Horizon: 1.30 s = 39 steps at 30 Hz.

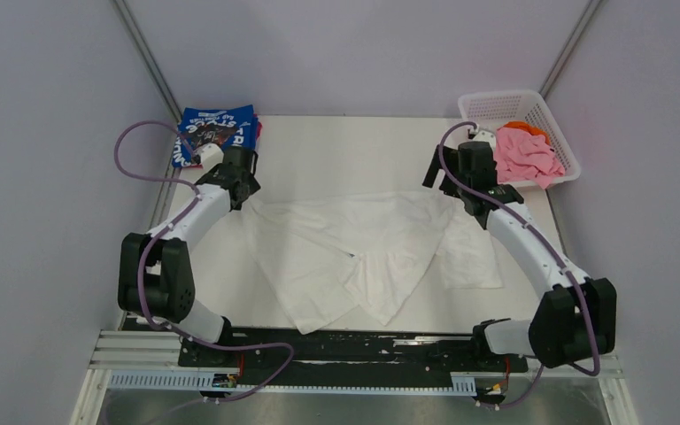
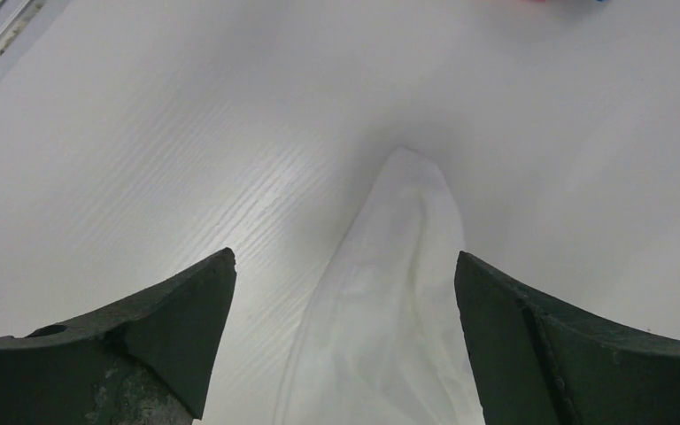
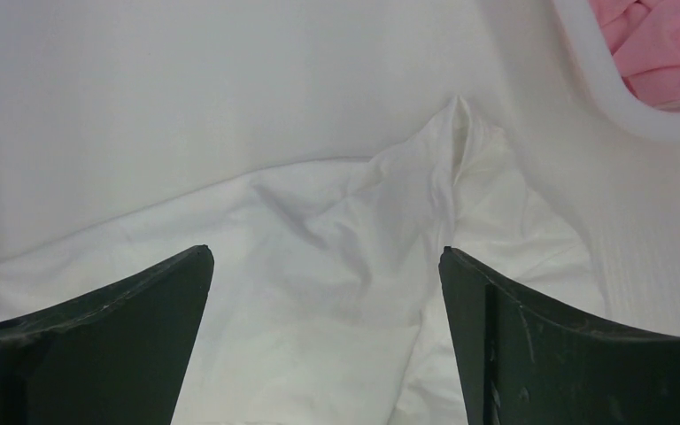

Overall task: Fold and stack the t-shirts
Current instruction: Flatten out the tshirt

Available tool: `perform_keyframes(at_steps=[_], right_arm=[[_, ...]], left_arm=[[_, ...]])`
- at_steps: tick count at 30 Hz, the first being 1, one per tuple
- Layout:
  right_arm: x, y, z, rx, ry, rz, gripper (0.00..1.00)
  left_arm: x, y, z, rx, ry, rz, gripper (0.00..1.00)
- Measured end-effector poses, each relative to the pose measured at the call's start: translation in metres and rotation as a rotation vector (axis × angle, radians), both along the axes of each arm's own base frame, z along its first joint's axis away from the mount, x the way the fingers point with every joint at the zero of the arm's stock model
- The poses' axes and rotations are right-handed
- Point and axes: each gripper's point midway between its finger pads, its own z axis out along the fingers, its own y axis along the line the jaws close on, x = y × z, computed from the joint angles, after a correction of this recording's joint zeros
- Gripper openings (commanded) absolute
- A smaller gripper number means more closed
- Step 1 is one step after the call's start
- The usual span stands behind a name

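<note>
I will next move my right gripper back and down onto the white t-shirt's near point on the basket's side, because that point sticks out toward the table edge.
A white t-shirt (image 1: 363,252) lies crumpled across the middle of the table. My left gripper (image 1: 246,188) is open above its far left corner; that corner (image 2: 398,292) runs up between the spread jaws. My right gripper (image 1: 460,190) is open above the shirt's far right corner (image 3: 381,239), jaws spread with nothing held. A folded royal-blue t-shirt (image 1: 217,131) with white lettering lies at the far left. A pink t-shirt (image 1: 525,155) and an orange one (image 1: 524,127) lie in the basket.
A white lattice basket (image 1: 509,104) stands at the far right corner; its rim (image 3: 611,97) shows close to my right gripper. A red cloth edge (image 1: 258,129) peeks from under the blue shirt. Grey walls close in both sides.
</note>
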Motion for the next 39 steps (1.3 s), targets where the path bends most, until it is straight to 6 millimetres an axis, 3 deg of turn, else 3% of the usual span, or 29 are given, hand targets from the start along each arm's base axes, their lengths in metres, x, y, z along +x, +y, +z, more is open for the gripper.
perform_keyframes(at_steps=[3, 6, 10, 13, 15, 17, 20, 23, 26, 29, 31, 33, 35, 36, 39], right_arm=[[-0.022, 0.016, 0.016, 0.022, -0.033, 0.054, 1.0], [-0.047, 0.034, 0.027, 0.052, -0.049, 0.127, 1.0], [-0.09, 0.068, 0.018, 0.119, -0.004, 0.247, 1.0], [-0.137, 0.11, -0.007, 0.155, 0.123, 0.397, 0.95], [-0.167, 0.133, -0.025, 0.148, 0.204, 0.486, 0.92], [-0.21, 0.156, -0.051, 0.112, 0.323, 0.597, 0.85], [-0.263, 0.174, -0.087, 0.027, 0.483, 0.711, 0.74], [-0.29, 0.177, -0.117, -0.06, 0.604, 0.736, 0.69], [-0.305, 0.171, -0.145, -0.143, 0.706, 0.706, 0.65], [-0.306, 0.165, -0.159, -0.195, 0.744, 0.657, 0.56], [-0.303, 0.164, -0.16, -0.205, 0.74, 0.631, 0.44], [-0.3, 0.16, -0.161, -0.233, 0.742, 0.601, 0.2], [-0.297, 0.157, -0.161, -0.25, 0.736, 0.569, 0.07], [-0.294, 0.155, -0.161, -0.256, 0.727, 0.553, 0.02], [-0.282, 0.15, -0.159, -0.262, 0.689, 0.491, 0.0]], left_arm=[[-0.018, 0.006, 0.012, 0.007, 0.013, 0.029, 1.0], [-0.033, 0.011, 0.045, -0.004, -0.054, 0.047, 1.0], [-0.057, 0.011, 0.089, -0.051, -0.204, 0.034, 1.0], [-0.076, 0.005, 0.096, -0.102, -0.263, -0.007, 1.0], [-0.086, 0.001, 0.09, -0.126, -0.266, -0.031, 1.0], [-0.094, -0.001, 0.081, -0.138, -0.25, -0.048, 1.0], [-0.101, -0.002, 0.073, -0.144, -0.226, -0.056, 1.0], [-0.101, -0.004, 0.072, -0.151, -0.223, -0.065, 1.0], [-0.102, -0.005, 0.071, -0.154, -0.219, -0.073, 1.0], [-0.102, -0.006, 0.069, -0.154, -0.213, -0.08, 1.0], [-0.101, -0.007, 0.067, -0.155, -0.207, -0.084, 1.0], [-0.1, -0.008, 0.065, -0.155, -0.199, -0.089, 1.0], [-0.099, -0.008, 0.064, -0.154, -0.193, -0.091, 1.0], [-0.099, -0.008, 0.063, -0.153, -0.19, -0.09, 1.0], [-0.097, -0.008, 0.061, -0.151, -0.185, -0.092, 1.0]])
